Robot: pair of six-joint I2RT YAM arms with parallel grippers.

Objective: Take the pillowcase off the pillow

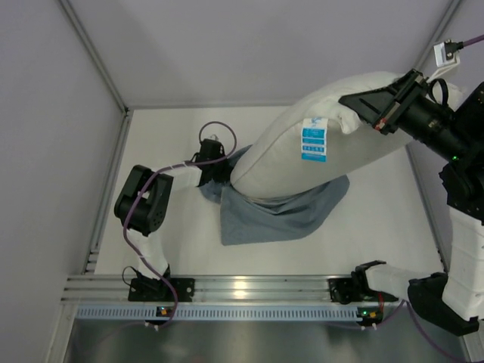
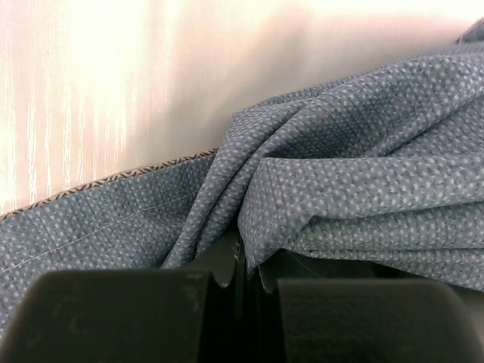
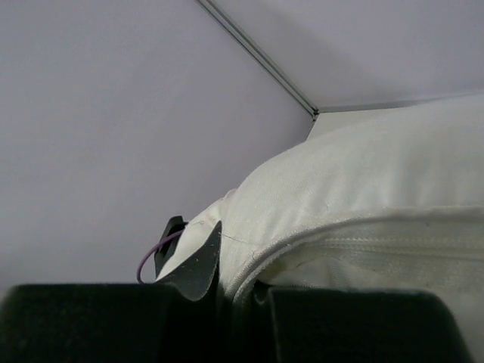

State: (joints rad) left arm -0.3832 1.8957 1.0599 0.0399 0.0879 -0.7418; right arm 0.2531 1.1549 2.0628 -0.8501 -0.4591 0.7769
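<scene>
My right gripper will rise next, then lower and release the pillow on the bare tabletop beside the pillowcase, as the pillow's low end is still in the cloth.
The white pillow is lifted at its far right end and slopes down to the left; a blue-and-white label hangs on it. My right gripper is shut on the pillow's upper seam edge. The blue-grey pillowcase lies limp on the table, still around the pillow's lower left end. My left gripper is shut on a bunched fold of the pillowcase at its left edge, low over the table. A dark patterned hem runs along the cloth in the left wrist view.
Grey enclosure walls stand at the left, back and right. An aluminium rail runs along the near edge with both arm bases on it. A purple cable loops above the left wrist.
</scene>
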